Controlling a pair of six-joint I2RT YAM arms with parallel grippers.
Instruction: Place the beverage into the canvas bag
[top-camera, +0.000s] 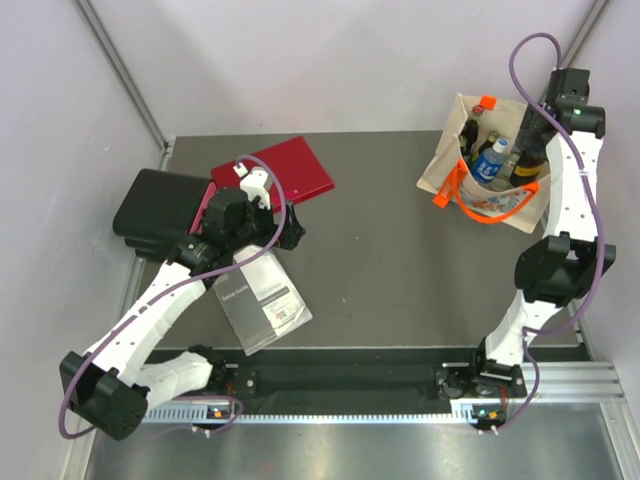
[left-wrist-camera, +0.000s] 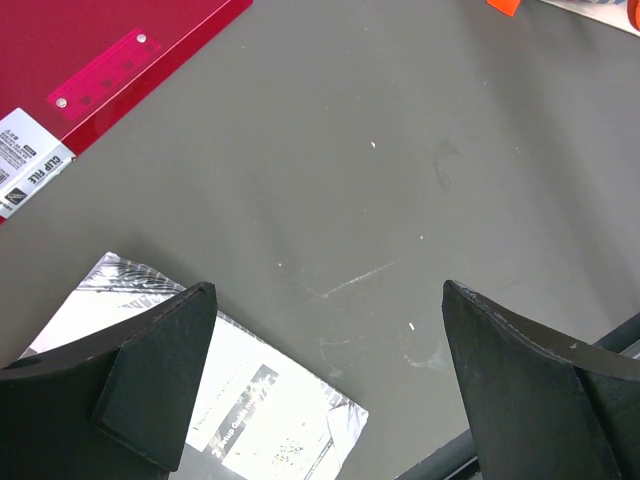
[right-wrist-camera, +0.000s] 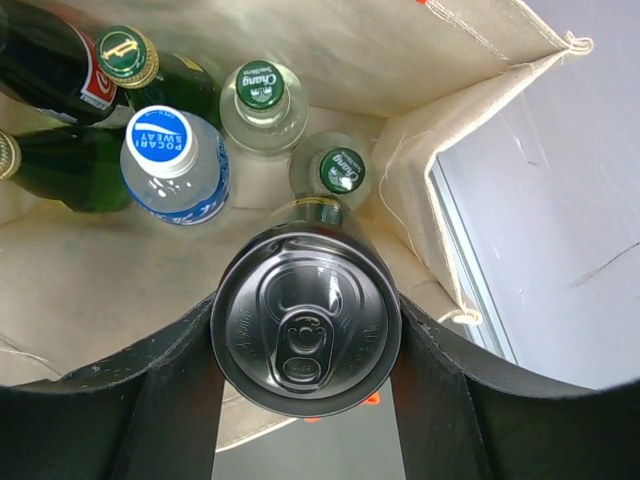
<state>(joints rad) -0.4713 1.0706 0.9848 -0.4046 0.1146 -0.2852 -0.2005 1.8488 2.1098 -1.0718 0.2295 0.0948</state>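
The bottom of the bag beside the Pocari Sweat bottle (right-wrist-camera: 172, 160) is bare. Next, my right gripper will lower the can there, close up against the bottles, and let go of it.
The canvas bag (top-camera: 446, 166) stands open at the back right, beige with orange handles; its inner wall shows in the right wrist view (right-wrist-camera: 440, 130). My right gripper (top-camera: 531, 148) is shut on a black beverage can (right-wrist-camera: 305, 320), held upright over the bag's open mouth near its right wall. In the top view the can (top-camera: 529, 163) shows dark under the gripper. Inside the bag lie a Pocari Sweat bottle (right-wrist-camera: 172, 160), green bottles (right-wrist-camera: 60, 165) and two Chang bottles (right-wrist-camera: 262, 98). My left gripper (top-camera: 291, 232) is open and empty above the bare table (left-wrist-camera: 328, 290).
A red clip file (top-camera: 292, 172) lies at the back left, also in the left wrist view (left-wrist-camera: 90, 50). A black case (top-camera: 155, 210) sits at the left edge. A white booklet (top-camera: 262, 300) lies under the left arm and shows in the left wrist view (left-wrist-camera: 270, 420).
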